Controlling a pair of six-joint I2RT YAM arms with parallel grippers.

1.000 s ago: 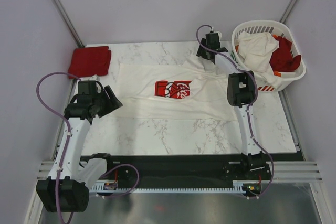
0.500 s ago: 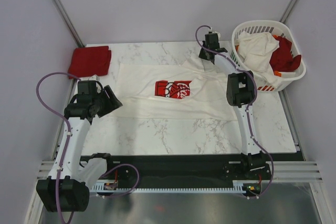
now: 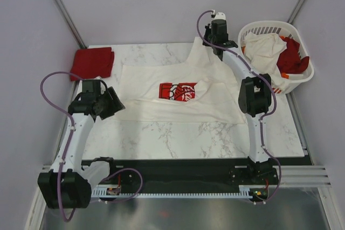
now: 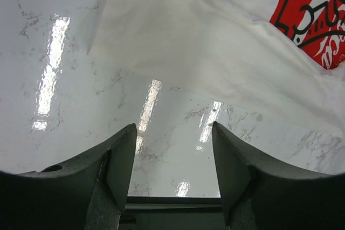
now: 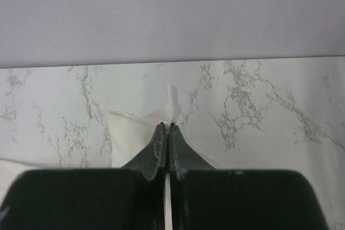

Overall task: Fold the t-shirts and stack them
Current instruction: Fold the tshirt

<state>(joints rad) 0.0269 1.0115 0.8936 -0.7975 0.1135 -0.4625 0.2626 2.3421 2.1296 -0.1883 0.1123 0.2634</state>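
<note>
My left gripper moves outward and down onto the cream-white t-shirt's far corner point(image 3: 124, 68) next, since my right gripper pinches the opposite part.
A cream-white t-shirt point(image 3: 156, 106) with a red graphic lies spread on the marble table. Its far right part is pulled up into a peak. My right gripper point(image 3: 214, 42) is shut on a pinch of that cloth, near the table's back edge. In the right wrist view a tuft of the t-shirt point(image 5: 171, 100) sticks out past the closed right gripper point(image 5: 166, 126). My left gripper point(image 3: 114, 104) stands open at the shirt's left edge. In the left wrist view the left gripper point(image 4: 173, 127) holds nothing, over bare marble just short of the t-shirt's hem point(image 4: 215, 52). A folded red t-shirt point(image 3: 92, 62) lies at the back left corner.
A white slatted laundry basket point(image 3: 253, 29) stands at the back right, holding a cream-white t-shirt point(image 3: 267, 49) and a red t-shirt point(image 3: 294, 55). Purple walls close in the table on three sides. The marble table's point(image 3: 178, 138) near third is bare.
My right gripper has shut on the shirt's far right edge and risen toward the back, pulling the cloth up into a peak. The left arm has shifted slightly, still open.
</note>
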